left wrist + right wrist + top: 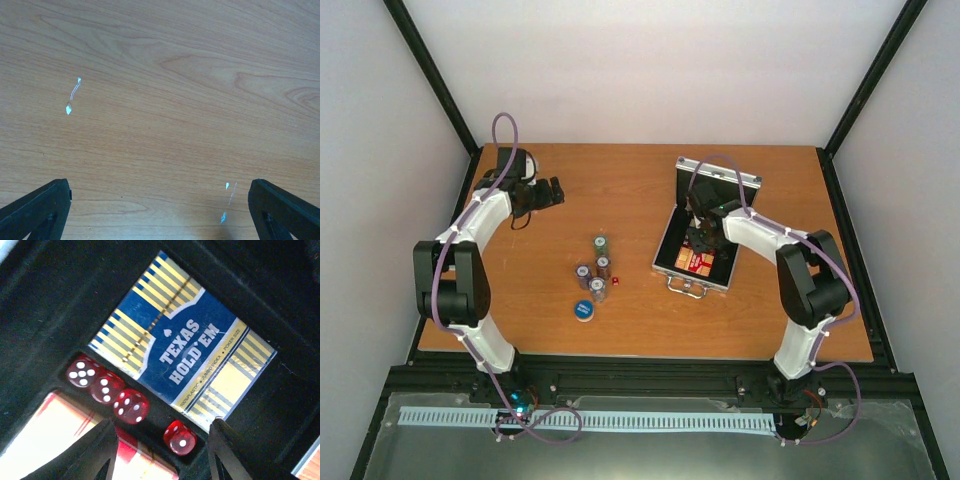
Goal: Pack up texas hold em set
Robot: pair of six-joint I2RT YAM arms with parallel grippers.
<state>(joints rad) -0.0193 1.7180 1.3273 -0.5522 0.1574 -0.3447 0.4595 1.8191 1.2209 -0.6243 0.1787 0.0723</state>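
Observation:
The red die beside the chip stacks is outside the case. I will lift my right gripper from the case next and lower it onto the die.
The silver case [672,232] lies open at the right of the table, lid up at the back. My right gripper [700,240] is open inside it. In the right wrist view its gripper [162,452] stands just above the dice slot, where several red dice [131,405] lie in a row, one die [180,437] between the fingertips and untouched. A blue-yellow Texas Hold'em card box [185,345] and a red-yellow card box [55,440] lie in the lining. Several chip stacks [597,268], one red die [616,281] and the blue disc [584,310] stand mid-table. My left gripper [552,190] is open and empty.
The left wrist view shows only bare wood table [160,100] between its open fingers [40,210]. The case handle [686,287] faces the near edge. Black frame posts stand at the table's back corners.

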